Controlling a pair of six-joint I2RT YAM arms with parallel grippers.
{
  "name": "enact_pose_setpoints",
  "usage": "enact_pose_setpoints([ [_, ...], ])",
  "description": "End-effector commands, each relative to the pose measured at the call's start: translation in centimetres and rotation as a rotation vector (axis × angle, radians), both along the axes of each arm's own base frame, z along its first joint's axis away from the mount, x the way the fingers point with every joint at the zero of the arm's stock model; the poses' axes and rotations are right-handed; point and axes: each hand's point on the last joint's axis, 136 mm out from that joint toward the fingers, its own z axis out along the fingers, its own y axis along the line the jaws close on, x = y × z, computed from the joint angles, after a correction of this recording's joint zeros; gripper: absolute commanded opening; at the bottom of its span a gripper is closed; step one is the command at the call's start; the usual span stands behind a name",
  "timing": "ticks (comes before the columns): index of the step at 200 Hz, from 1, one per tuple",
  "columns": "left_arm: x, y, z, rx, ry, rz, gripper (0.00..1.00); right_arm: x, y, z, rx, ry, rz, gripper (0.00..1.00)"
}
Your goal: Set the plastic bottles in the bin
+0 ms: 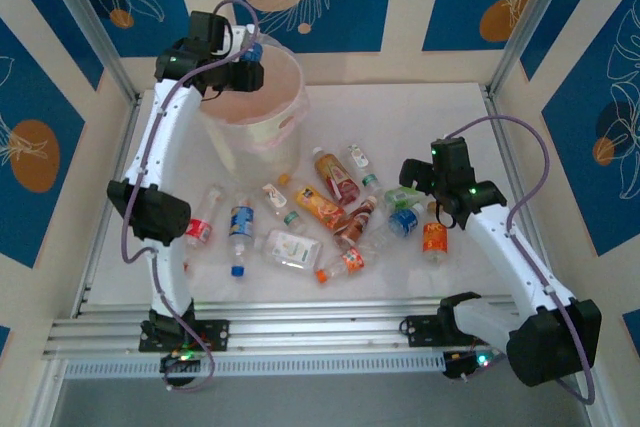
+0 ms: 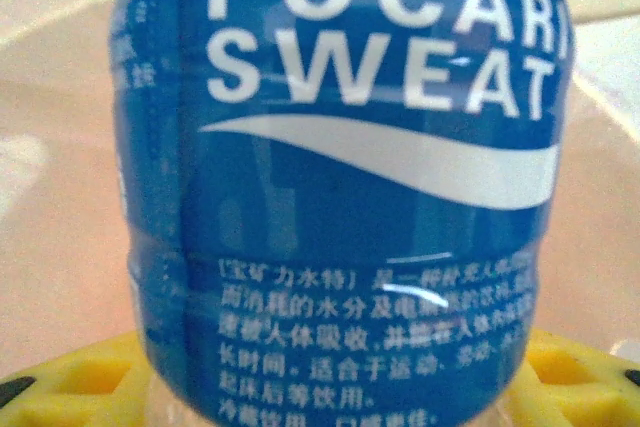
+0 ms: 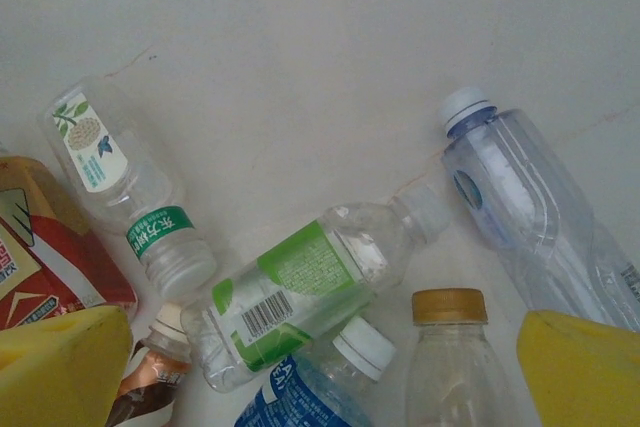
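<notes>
The liner's pink inside already shows behind the blue-labelled plastic bottle, so my left gripper should next lower into the bin's opening (image 1: 262,95) and release it.
My left gripper (image 1: 248,65) hangs over the bin (image 1: 262,127), a cream-white bucket with a pinkish liner, at the back left. It is shut on a blue-labelled plastic bottle (image 2: 340,197), which stands between the yellow fingers (image 2: 60,387) with the liner's pink inside behind it. Several plastic bottles (image 1: 320,207) lie scattered mid-table. My right gripper (image 1: 420,192) hovers open over their right end. Below its jaws (image 3: 320,347) lie a green-labelled bottle (image 3: 300,292), a blue-labelled one with a white cap (image 3: 320,387) and a gold-capped one (image 3: 450,367).
More bottles lie left of the pile: a red-labelled one (image 1: 202,222) and a blue-labelled one (image 1: 240,227) near the left arm. An orange-labelled bottle (image 1: 434,239) lies beside the right arm. Metal frame posts and walls bound the white table (image 1: 420,117).
</notes>
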Motion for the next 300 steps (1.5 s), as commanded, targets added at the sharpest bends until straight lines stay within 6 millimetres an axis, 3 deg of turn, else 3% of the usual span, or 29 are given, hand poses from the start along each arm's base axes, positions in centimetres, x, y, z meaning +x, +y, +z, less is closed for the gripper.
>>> enact_pose_setpoints([
  [1,-1.2,-0.7,-0.9,0.046,0.044,-0.09,0.5,0.4,0.1,0.9,0.013,-0.013,-0.017,0.99],
  [37,-1.4,-0.5,-4.0,0.123,0.123,-0.122,0.5,0.7,0.4,0.9,0.014,-0.005,-0.01,0.99],
  [114,-0.5,-0.2,-8.3,0.203,0.201,-0.145,0.55,0.5,0.0,0.7,-0.004,0.005,-0.022,0.99],
  [168,0.0,0.4,-10.6,0.249,0.247,-0.127,0.62,-0.2,-2.7,0.2,-0.072,0.052,-0.175,0.99],
  [207,0.4,0.3,-10.6,0.245,0.236,-0.119,0.72,-0.8,-4.4,-1.8,-0.035,0.132,-0.27,0.99],
  [243,0.3,0.4,-9.8,0.243,0.218,-0.111,0.85,-1.1,-5.2,-2.1,-0.033,0.152,-0.3,0.99],
  [273,0.1,0.5,-7.3,0.221,0.163,-0.094,0.88,-1.0,-5.0,-1.9,-0.021,0.145,-0.284,0.99],
  [300,-0.7,0.1,-3.4,0.169,0.077,-0.089,0.88,-0.9,-4.7,-1.7,-0.014,0.136,-0.266,0.99],
])
